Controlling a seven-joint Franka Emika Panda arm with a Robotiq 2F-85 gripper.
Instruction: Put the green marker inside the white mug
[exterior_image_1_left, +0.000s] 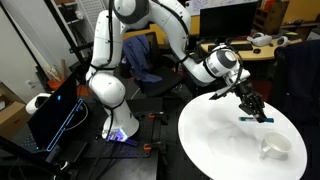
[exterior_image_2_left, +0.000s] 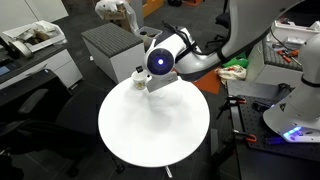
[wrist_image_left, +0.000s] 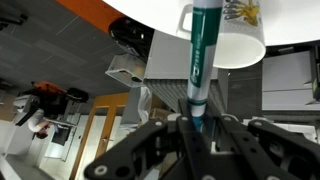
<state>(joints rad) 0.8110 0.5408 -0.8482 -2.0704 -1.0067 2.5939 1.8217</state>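
The green marker still hangs short of the white mug, so I will move my gripper outward, tilting it, over the mug's open top (exterior_image_1_left: 277, 140) and release the marker.
My gripper (wrist_image_left: 196, 126) is shut on the green marker (wrist_image_left: 203, 60), a teal stick with a paler band. In the wrist view, which stands upside down, the marker's free end points at the white mug (wrist_image_left: 232, 38). The mug stands on the round white table (wrist_image_left: 150, 12). In an exterior view the gripper (exterior_image_1_left: 256, 110) hangs above the table (exterior_image_1_left: 215, 140) with the marker (exterior_image_1_left: 250, 118) in it, a little short of the mug (exterior_image_1_left: 275, 148). In an exterior view the arm's wrist (exterior_image_2_left: 160, 62) hides the jaws, and the mug (exterior_image_2_left: 139, 74) sits by the table's far edge.
A grey cabinet (exterior_image_2_left: 108, 45) stands behind the table (exterior_image_2_left: 155, 125). Desks with clutter (exterior_image_1_left: 265, 42), a chair with a blue cloth (exterior_image_1_left: 140, 55) and a dark box with glowing lines (exterior_image_1_left: 55, 115) surround the robot base (exterior_image_1_left: 115, 120).
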